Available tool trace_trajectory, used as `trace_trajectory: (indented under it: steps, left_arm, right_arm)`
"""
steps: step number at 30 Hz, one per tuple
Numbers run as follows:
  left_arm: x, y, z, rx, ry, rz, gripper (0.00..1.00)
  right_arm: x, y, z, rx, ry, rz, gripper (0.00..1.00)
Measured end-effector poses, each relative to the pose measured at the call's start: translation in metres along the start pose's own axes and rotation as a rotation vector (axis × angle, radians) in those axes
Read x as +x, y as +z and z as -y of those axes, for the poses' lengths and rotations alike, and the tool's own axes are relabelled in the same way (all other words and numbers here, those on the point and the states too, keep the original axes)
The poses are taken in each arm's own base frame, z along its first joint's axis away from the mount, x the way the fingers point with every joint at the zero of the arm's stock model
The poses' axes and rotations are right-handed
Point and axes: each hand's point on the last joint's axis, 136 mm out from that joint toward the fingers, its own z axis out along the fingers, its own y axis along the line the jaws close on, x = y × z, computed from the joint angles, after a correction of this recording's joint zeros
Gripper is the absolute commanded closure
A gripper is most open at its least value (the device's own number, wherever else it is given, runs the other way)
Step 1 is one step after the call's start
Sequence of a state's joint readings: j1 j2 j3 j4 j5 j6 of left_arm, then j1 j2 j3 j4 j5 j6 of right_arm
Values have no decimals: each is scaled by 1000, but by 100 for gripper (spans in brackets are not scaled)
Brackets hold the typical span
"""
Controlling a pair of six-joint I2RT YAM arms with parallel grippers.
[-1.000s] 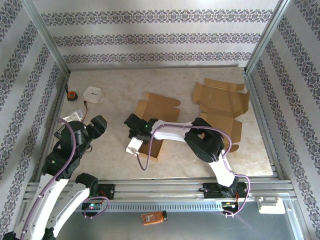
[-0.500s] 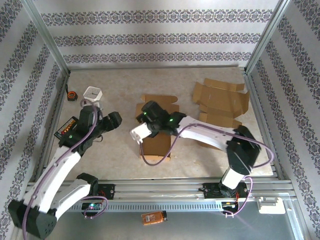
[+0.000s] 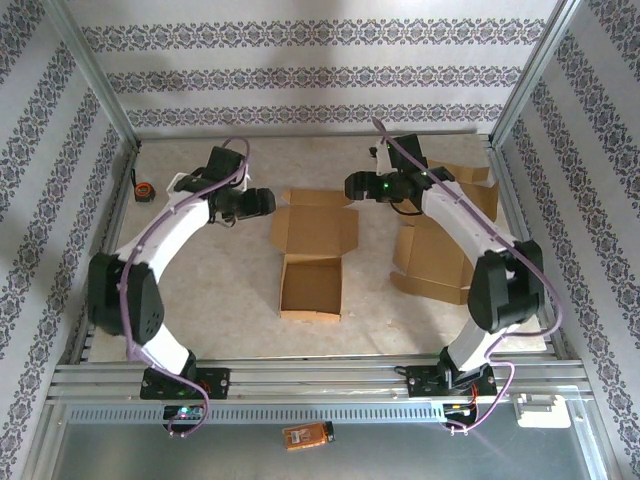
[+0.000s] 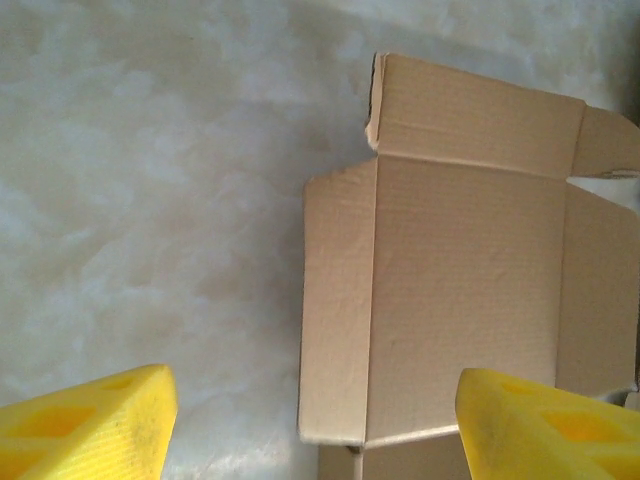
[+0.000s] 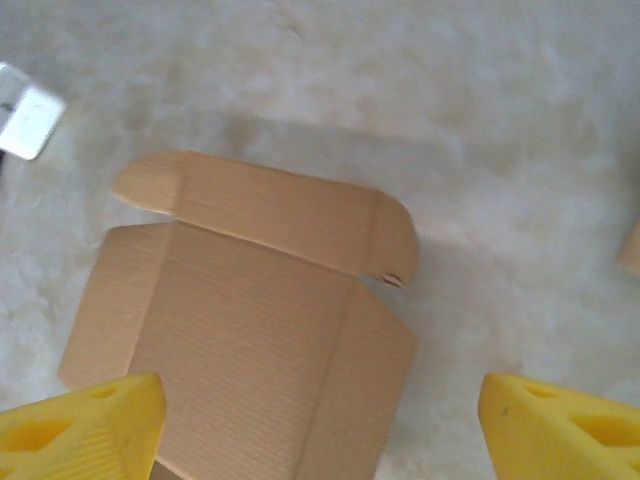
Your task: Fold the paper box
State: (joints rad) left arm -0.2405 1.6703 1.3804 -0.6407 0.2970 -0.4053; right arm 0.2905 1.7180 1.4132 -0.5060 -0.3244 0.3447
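My left gripper is still high and to the left of the lid's side flap, short of the flap's far end (image 3: 282,213) (image 4: 342,197), so it should bring its open fingers across, outward and down around that end.
The brown paper box stands mid-table with its tray (image 3: 310,290) open upward and its lid panel (image 3: 316,226) lying flat behind it. My left gripper (image 3: 265,203) hovers just left of the lid, open, with nothing between its yellow fingertips (image 4: 85,425). Its wrist view looks down on the lid's left side flap (image 4: 340,310). My right gripper (image 3: 351,187) hangs above the lid's far right corner, also open and empty. Between its yellow fingertips (image 5: 565,425) I see the lid (image 5: 250,320) with its rounded tuck flap (image 5: 280,210).
Flat cardboard blanks (image 3: 440,215) lie stacked at the right under the right arm. A tape measure (image 3: 144,188) sits by the left wall. A white object (image 5: 25,120) lies beyond the box. An orange item (image 3: 307,435) rests below the front rail.
Both arms have swung from the left side to the far end of the box. The right gripper has let go of the box's front left edge and opened wide.
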Motion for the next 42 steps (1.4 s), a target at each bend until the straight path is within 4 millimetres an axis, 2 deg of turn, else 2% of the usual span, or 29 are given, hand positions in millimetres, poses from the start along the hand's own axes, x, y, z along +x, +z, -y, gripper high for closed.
trace_trajectory:
  steps: [4,9,13,16,19,25,35,39,42]
  left_arm:
    - [-14,32,1,24,28,-55,29]
    - [-6,69,0,83,54,-142,31]
    - [-2,84,5,139,66,-176,32]
    - [-8,91,13,181,80,-181,32]
    - [-11,98,18,219,90,-184,38]
    - [-8,101,20,259,95,-198,57]
    - [-8,100,23,274,104,-198,95]
    - [-10,96,27,289,105,-192,95]
    - [-19,83,35,312,126,-151,91]
  right_arm:
    - [8,37,22,13,120,-94,25]
    - [18,69,31,-6,174,-166,33]
    - [23,75,27,-37,188,-189,35]
    - [24,76,24,-63,187,-190,39]
    - [34,80,26,-72,194,-209,43]
    - [54,86,35,-59,210,-247,51]
    - [51,83,31,-73,201,-233,80]
    - [43,71,18,-93,164,-202,83]
    - [33,55,1,-111,102,-155,82]
